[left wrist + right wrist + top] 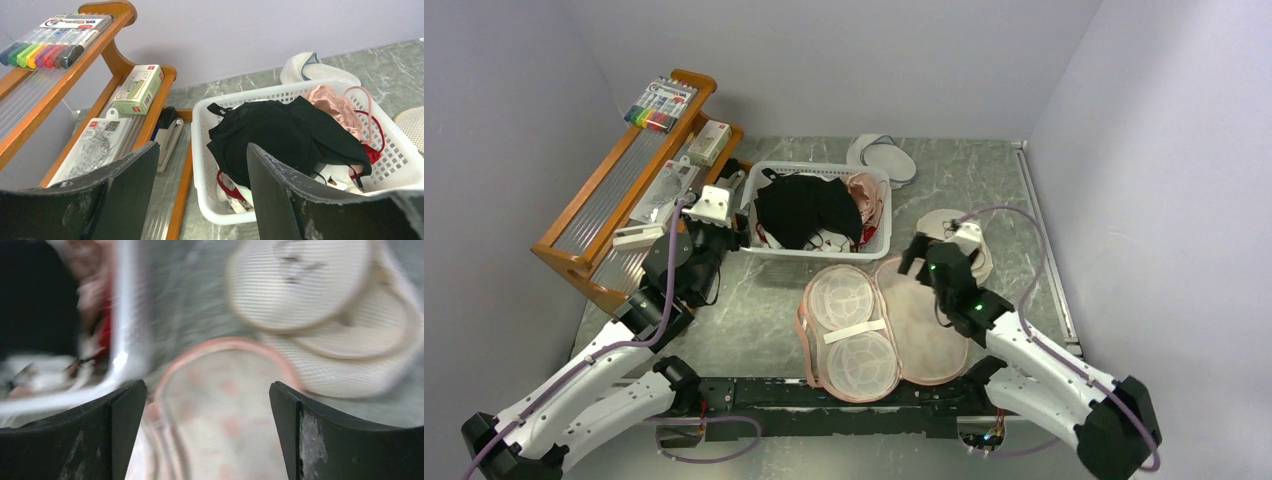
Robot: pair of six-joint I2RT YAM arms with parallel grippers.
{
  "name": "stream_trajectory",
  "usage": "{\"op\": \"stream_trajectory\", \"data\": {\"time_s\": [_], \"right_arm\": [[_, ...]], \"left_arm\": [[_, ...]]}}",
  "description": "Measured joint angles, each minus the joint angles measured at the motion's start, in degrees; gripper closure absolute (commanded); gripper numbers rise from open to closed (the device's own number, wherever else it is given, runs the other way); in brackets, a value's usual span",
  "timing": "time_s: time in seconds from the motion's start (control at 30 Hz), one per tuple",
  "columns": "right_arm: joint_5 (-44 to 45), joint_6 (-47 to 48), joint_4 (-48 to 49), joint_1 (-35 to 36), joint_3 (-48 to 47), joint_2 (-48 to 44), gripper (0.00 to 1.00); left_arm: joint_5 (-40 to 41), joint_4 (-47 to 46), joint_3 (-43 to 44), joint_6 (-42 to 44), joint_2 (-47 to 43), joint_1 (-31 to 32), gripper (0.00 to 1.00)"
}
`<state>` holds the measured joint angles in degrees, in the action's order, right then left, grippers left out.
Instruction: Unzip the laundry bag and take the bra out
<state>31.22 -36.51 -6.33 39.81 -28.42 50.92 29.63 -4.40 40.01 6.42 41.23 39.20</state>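
Note:
The open fingers of my right gripper are above the laundry bag's flap, so they need to move down, back and to the right in the top view, onto the bag's pink-trimmed edge beside the pouches.
The laundry bag [924, 320] lies unzipped and spread flat in two halves at the near middle of the table, pale lining up. It fills the lower part of the blurred right wrist view [225, 415]. The black bra [804, 210] lies on top of other garments in the white basket [819, 168]; the left wrist view shows the bra [275, 135] too. My right gripper [919, 258] hangs open over the far end of the bag's right half [206, 385], nothing between its fingers. My left gripper [729, 232] stands open and empty beside the basket's left end [202, 147].
The basket [220, 100] also holds pink, red and white garments. White round pouches lie right of it [949, 225] and behind it [884, 155]. A wooden rack [604, 200] with a marker pack [661, 105] and small boxes stands at the left.

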Motion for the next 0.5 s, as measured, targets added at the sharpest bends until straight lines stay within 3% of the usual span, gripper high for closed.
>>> {"op": "stream_trajectory", "data": {"time_s": [0.2, 0.43, 0.5], "right_arm": [[-7.45, -5.84, -5.29, -20.33, 4.74, -2.60, 0.17], [-10.97, -11.69, -8.61, -24.41, 8.87, -4.42, 0.22], [-11.65, -12.35, -8.31, -25.31, 9.42, -4.02, 0.28]], "left_arm": [[0.00, 0.07, 0.00, 0.00, 0.46, 0.00, 0.24], [0.02, 0.09, 0.00, -0.02, 0.46, 0.00, 0.24], [0.00, 0.11, 0.00, 0.00, 0.46, 0.00, 0.24]]}}
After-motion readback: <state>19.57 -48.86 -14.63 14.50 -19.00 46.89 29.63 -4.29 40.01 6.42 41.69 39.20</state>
